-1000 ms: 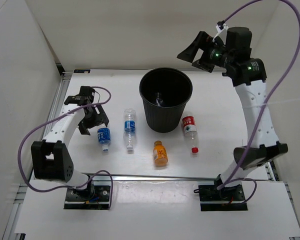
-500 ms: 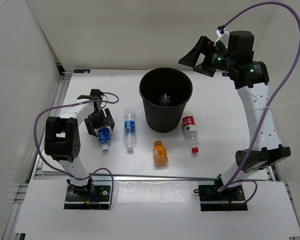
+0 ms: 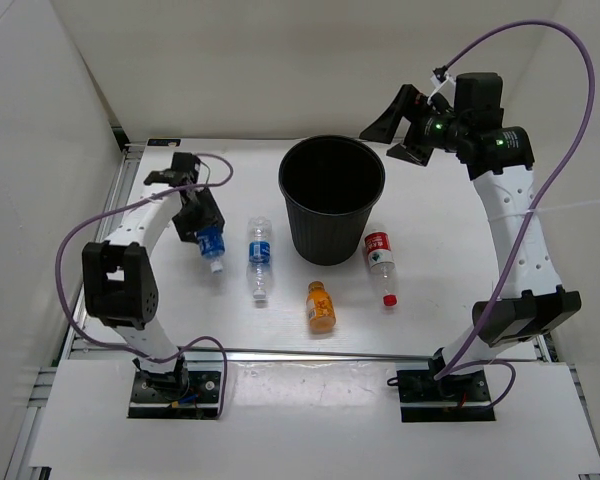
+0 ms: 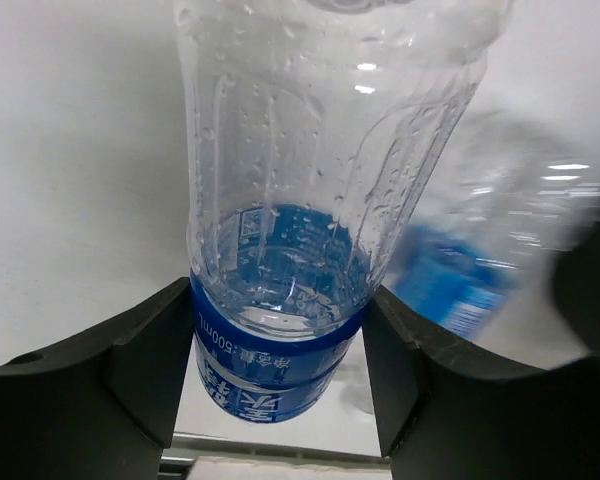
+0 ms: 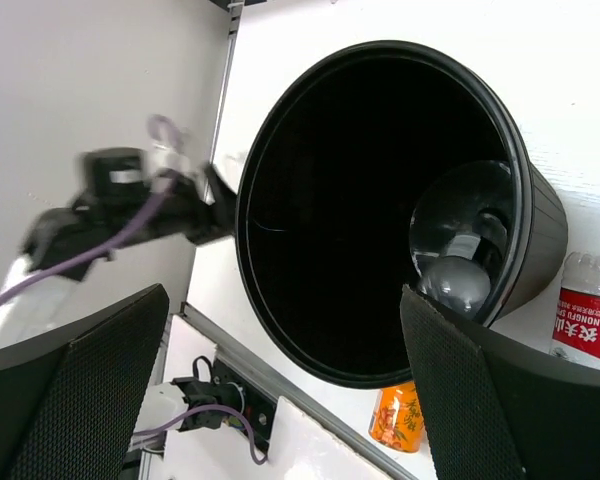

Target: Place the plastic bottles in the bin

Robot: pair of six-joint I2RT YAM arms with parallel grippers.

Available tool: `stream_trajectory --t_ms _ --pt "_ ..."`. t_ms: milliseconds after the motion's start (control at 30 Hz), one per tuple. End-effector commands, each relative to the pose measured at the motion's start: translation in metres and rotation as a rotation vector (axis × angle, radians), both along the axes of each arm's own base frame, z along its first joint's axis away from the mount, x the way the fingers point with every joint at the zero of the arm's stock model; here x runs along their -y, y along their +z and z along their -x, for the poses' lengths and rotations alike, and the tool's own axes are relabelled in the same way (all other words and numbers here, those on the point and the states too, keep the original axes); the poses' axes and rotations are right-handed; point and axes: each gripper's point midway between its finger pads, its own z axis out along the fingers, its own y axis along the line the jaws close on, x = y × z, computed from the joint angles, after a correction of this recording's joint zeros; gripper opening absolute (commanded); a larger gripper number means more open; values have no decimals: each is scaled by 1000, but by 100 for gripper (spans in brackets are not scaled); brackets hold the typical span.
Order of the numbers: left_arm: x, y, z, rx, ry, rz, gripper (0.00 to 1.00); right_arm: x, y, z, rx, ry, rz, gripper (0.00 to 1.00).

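The left gripper will next lift, cross over the black bin's opening [image 3: 332,176] and let go, since the opening is higher than the gripper and to its right in the top view.
My left gripper [image 3: 201,227] is shut on a clear blue-labelled bottle [image 3: 212,247] at the table's left; in the left wrist view both fingers [image 4: 145,360] press against the bottle's [image 4: 280,200] label end. A second clear blue-labelled bottle [image 3: 259,258] lies just right of it. An orange bottle [image 3: 321,306] lies in front of the black bin [image 3: 332,245], and a red-labelled bottle [image 3: 381,262] lies at the bin's right. My right gripper [image 3: 392,125] hangs open high above the bin's right rim, empty. A glossy shape [image 5: 458,270] shows inside the bin [image 5: 280,330]; I cannot tell what it is.
White walls close the table at the back and on the left. A metal rail [image 3: 310,352] runs along the front edge, with both arm bases in front of it. A purple cable [image 3: 75,250] loops beside the left arm.
My left gripper has closed on the blue-labelled bottle and carried it a little toward the back. The left arm has swung inward. The right arm has barely shifted.
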Motion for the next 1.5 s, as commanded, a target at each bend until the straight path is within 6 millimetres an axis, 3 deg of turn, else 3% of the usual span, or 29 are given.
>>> stream_trajectory --t_ms 0,133,167,233,267,400,467,500,533,567,600,633,667,700,767,900,933,1067,1100,1133,1167,1200,1300,1367,1400,1433,1467 --pt "2 103 -32 292 80 37 36 2 20 14 58 22 -15 100" --pt "13 181 -51 481 93 127 34 9 13 11 37 -24 13 100" --pt "18 213 -60 554 96 164 32 15 10 8 29 -53 26 100" --pt "29 240 -68 604 91 236 32 25 4 8 -9 -128 48 100" --pt "32 269 -72 671 90 265 32 32 7 8 4 -155 53 100" --pt "56 322 -85 786 49 424 32 58 -10 7 -61 -296 129 100" --pt "82 339 -93 815 -16 538 35 69 -17 9 -95 -370 154 100" --pt "92 360 -93 859 -50 575 35 75 -18 14 -112 -399 163 100" --pt "106 354 -102 832 -88 604 36 84 -26 13 -133 -449 194 100" --pt "126 362 -102 843 -143 638 36 92 -26 15 -140 -487 202 100" --pt "137 381 -100 886 -187 667 36 97 -38 18 -186 -520 215 100" --pt "149 384 -102 889 -223 691 38 104 -37 19 -185 -558 213 100" --pt "166 373 -109 850 -262 730 38 114 -36 20 -193 -593 200 100" --pt "183 380 -104 860 -307 757 39 120 -40 19 -208 -615 195 100" --pt "201 373 -107 842 -335 782 41 133 -44 23 -244 -658 178 100" --pt "239 339 -100 744 -397 793 47 137 -49 33 -267 -666 159 100" --pt "243 319 -101 707 -398 770 48 135 -46 37 -254 -659 148 100" --pt "259 304 -86 679 -457 743 71 142 -58 48 -267 -680 150 100" --pt "264 304 -82 675 -468 748 82 143 -65 52 -283 -679 156 100" --pt "263 308 -80 690 -481 742 100 145 -70 52 -299 -687 160 100" --pt "263 308 -80 696 -490 735 100 148 -75 55 -300 -694 178 100" --pt "258 321 -74 733 -496 727 100 151 -80 58 -305 -697 199 100" --pt "232 342 -64 807 -471 638 100 155 -128 70 -409 -671 284 100" --pt "206 337 -63 814 -435 568 100 155 -168 84 -507 -649 330 100" --pt "195 336 -62 826 -405 516 100 155 -176 88 -512 -648 332 100" --pt "178 347 -52 858 -381 479 100 153 -186 91 -513 -627 335 100" --pt "169 332 -49 828 -358 433 100 145 -188 86 -472 -591 294 100"
